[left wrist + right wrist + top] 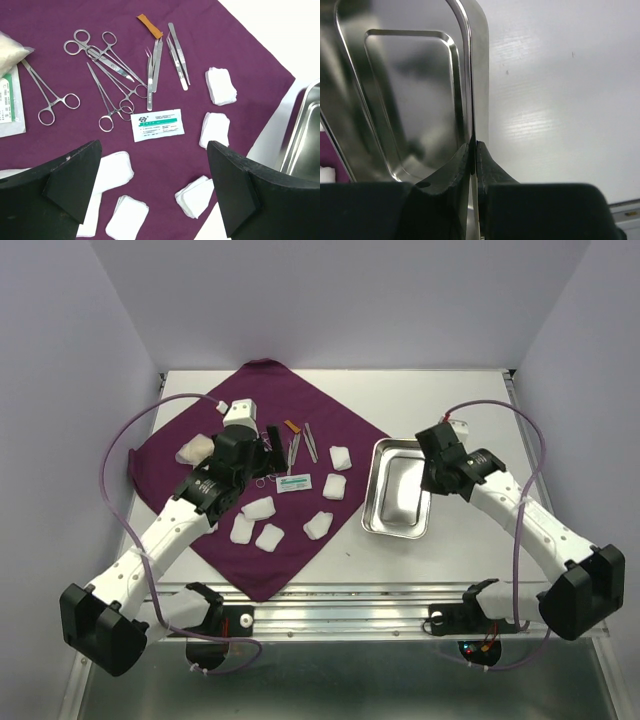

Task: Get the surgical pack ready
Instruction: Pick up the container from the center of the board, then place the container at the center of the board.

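The tray's rim will next move outward and down in my right gripper, and the tray will turn and come down over the cloth's right corner, where no gauze or instruments lie in the way.
The dark purple cloth (pixel 170 455) lies spread on the left half of the table. On it are several white gauze pads (pixel 334 486), thin metal instruments (pixel 300 443) and a small printed packet (pixel 295 483). My left gripper (pixel 262 462) hovers open over the cloth. In the left wrist view its wide-apart fingers (pixel 155 190) frame gauze pads (pixel 196 196), with forceps (pixel 107 60) and tweezers (pixel 177 55) beyond. The shiny steel tray (pixel 395 531) sits right of the cloth. My right gripper (pixel 474 147) is shut on the tray's rim (pixel 470 75), one finger inside and one outside.
A wrapped white package (pixel 195 448) and a flat white-and-green packet lie on the cloth's far left. An orange strip (pixel 150 26) rests by the tweezers. Purple cables loop beside both arms. Bare white table (pixel 560 100) lies right of the tray.
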Motion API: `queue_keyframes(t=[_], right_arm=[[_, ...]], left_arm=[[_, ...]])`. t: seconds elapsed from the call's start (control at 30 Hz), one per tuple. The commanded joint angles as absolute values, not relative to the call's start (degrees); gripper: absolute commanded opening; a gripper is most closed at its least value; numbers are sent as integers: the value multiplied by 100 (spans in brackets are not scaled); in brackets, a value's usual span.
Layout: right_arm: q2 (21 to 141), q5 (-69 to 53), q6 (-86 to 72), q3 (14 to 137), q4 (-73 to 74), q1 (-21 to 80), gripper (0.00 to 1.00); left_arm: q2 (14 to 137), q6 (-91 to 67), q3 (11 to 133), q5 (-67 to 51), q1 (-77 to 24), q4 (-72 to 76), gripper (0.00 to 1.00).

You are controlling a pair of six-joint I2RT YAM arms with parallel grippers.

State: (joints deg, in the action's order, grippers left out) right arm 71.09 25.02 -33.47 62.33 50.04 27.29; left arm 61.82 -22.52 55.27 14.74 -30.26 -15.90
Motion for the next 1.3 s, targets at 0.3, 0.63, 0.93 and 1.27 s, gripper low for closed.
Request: queue_keyframes(t=[0.3, 0.63, 0.93, 1.27], right_arm=[[8244, 880, -995, 6750, 2611, 1873, 1], [9202, 826, -527, 6908, 2136, 1618, 1], [9659, 984, -668, 7075, 2074, 1617, 27], [9378, 1090, -843, 7356, 2416, 1617, 75]], left_arm=[[5625, -1819, 5660, 1283, -3006, -2109, 99], [5379, -1960, 5441, 1169, -2997, -2241, 99], [5432, -2004, 5467, 1143, -3006, -2338, 99], [5572, -2030, 5537, 1213, -3006, -2373, 99]])
